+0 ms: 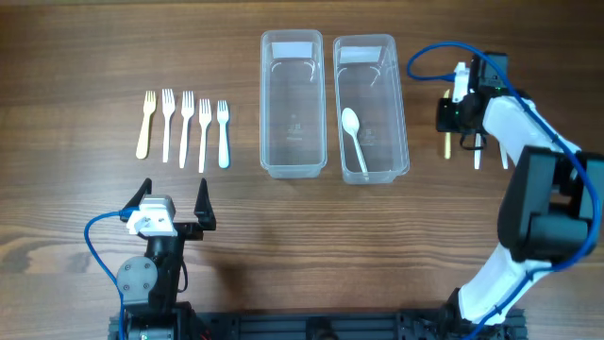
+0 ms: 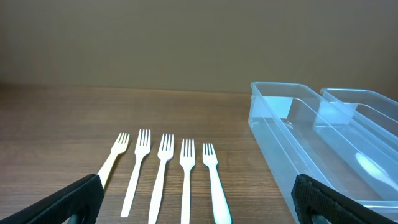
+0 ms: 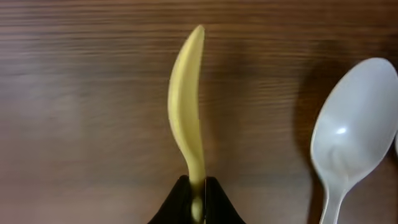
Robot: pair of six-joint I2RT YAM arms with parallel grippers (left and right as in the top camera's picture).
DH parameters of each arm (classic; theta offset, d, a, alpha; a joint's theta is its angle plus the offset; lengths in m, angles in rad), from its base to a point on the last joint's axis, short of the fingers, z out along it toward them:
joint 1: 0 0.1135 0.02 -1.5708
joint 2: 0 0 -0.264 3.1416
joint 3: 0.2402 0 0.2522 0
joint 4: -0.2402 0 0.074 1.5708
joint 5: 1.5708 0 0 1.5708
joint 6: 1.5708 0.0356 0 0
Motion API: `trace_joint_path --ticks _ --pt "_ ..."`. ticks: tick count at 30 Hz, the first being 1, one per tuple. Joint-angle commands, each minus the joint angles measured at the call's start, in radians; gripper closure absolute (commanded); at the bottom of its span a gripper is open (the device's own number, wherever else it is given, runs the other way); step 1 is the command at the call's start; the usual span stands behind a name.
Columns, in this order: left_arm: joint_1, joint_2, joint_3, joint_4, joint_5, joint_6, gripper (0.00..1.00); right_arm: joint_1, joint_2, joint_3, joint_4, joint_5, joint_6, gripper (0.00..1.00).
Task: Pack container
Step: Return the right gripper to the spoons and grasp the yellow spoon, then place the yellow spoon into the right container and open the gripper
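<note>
The yellow spoon needs to be lifted next by my right gripper over the side of the container nearest the yellow spoon [image 3: 188, 106], and then lowered beside the white spoon inside.
Two clear containers stand side by side at the table's middle: the left one [image 1: 266, 113] is empty, the right one [image 1: 400, 113] holds a white spoon [image 1: 353, 137]. Several forks [image 1: 184, 127] lie in a row at the left. My right gripper [image 3: 198, 199] is shut on the handle of a yellow spoon [image 3: 188, 106], edge-on, just above the wood to the right of the containers [image 1: 447, 144]. A loose white spoon [image 3: 351, 137] lies beside it. My left gripper [image 1: 172, 186] is open and empty, in front of the forks [image 2: 165, 168].
The left wrist view shows the empty container [image 2: 280, 124] and the other container [image 2: 367, 102] to the right of the forks. The right arm's blue cable [image 1: 429, 57] loops to the right of the right container's far corner.
</note>
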Motion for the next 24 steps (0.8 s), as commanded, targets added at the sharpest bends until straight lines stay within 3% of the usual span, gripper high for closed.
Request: trace_joint_path --ticks 1,11,24 --pt "-0.004 -0.007 -0.006 0.0 0.019 -0.006 0.0 0.026 -0.16 0.0 -0.02 -0.024 0.019 0.96" --pt "-0.004 -0.007 -0.006 0.0 0.019 -0.006 0.0 0.138 -0.444 0.0 -0.118 -0.04 0.02 0.96" --pt "-0.004 -0.007 -0.006 0.0 0.019 -0.006 0.0 0.387 -0.399 -0.001 -0.059 -0.034 0.119 0.95"
